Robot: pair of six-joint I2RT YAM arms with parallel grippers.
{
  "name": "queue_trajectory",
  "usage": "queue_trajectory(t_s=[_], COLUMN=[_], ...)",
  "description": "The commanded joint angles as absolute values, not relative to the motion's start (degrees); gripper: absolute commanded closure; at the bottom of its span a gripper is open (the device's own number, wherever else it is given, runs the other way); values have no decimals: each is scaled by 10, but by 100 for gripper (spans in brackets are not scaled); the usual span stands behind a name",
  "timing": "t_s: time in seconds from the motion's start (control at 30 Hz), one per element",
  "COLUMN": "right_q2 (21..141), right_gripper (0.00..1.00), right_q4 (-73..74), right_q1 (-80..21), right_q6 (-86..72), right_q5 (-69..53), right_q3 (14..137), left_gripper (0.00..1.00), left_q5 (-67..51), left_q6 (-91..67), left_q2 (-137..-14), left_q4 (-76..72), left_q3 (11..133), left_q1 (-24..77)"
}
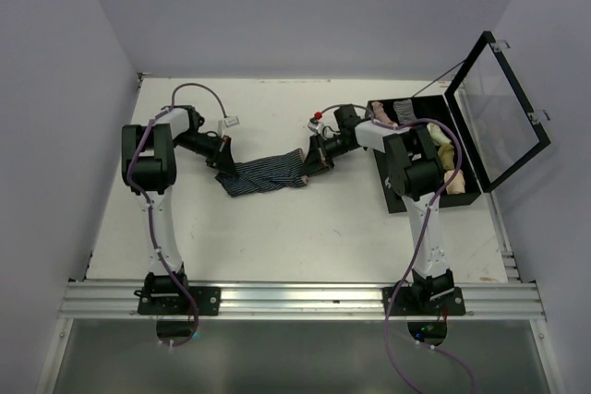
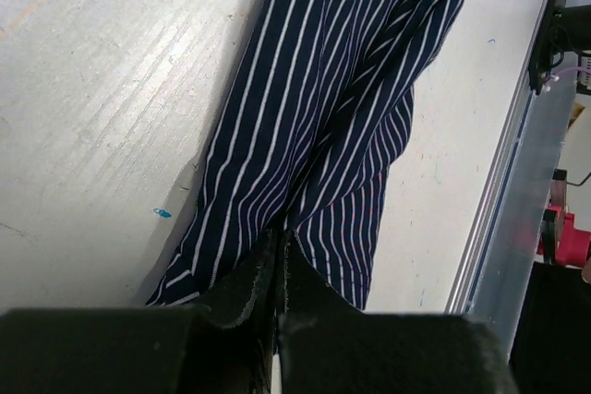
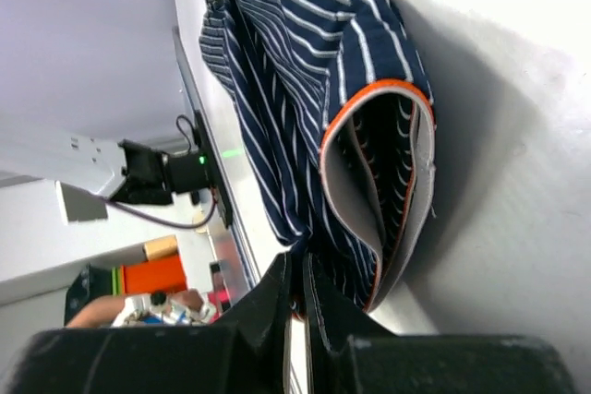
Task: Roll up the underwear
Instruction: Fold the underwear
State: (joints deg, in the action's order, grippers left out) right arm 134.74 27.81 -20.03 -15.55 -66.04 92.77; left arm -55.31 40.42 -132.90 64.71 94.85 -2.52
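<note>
I should next pull the pinched waistband end outward onto the bare tabletop with my right gripper to straighten the bunched folds. Then I should release it.
Navy underwear with thin white stripes and an orange-edged grey waistband lies stretched between my two grippers in the middle of the white table. My left gripper is shut on its left end; in the left wrist view the fabric runs away from the closed jaws. My right gripper is shut on its right end; in the right wrist view the open waistband hangs beside the closed jaws.
An open black case with rolled garments inside stands at the right, its clear lid raised. A small white fitting is part of the left arm. The metal rail runs along the near edge.
</note>
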Motion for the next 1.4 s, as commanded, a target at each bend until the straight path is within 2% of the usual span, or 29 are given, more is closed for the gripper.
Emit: queue_trajectory(t_s=[0.0, 0.13, 0.23, 0.47, 0.77, 0.8, 0.83, 0.9, 1.03, 1.17, 1.37], right_q2=[1318, 1325, 1385, 1419, 1476, 1477, 1476, 1460, 1397, 1354, 1405], right_gripper=[100, 100, 100, 100, 100, 93, 81, 70, 67, 64, 65], right_q4=[250, 291, 347, 329, 337, 350, 356, 378, 387, 335, 308], right_q1=[-192, -192, -193, -195, -200, -202, -202, -201, -200, -200, -237], right_q6=[-200, -112, -96, -63, -38, -25, -19, -4, 50, 54, 52], right_q5=[-620, -577, -570, -526, -479, -477, -481, -485, -462, -450, -440], right_q3=[986, 1068, 1149, 1151, 1210, 1215, 1216, 1223, 1225, 1224, 1273], left_gripper=[100, 100, 100, 100, 100, 100, 100, 100, 99, 97, 92], left_q5=[-472, -455, -454, -428, -400, -397, -394, -384, -362, -344, -309], left_q6=[401, 417, 420, 426, 411, 407, 405, 403, 410, 426, 452], left_q2=[-1338, -1332, -1330, -1312, -1281, -1277, -1275, -1268, -1265, -1264, -1267], left_q4=[604, 609, 606, 589, 547, 543, 538, 533, 525, 524, 526], left_q3=[934, 924, 919, 894, 846, 843, 839, 835, 839, 851, 882], left_q1=[-29, -27, -27, -27, -27, -27, -27, -27, -27, -27, -27])
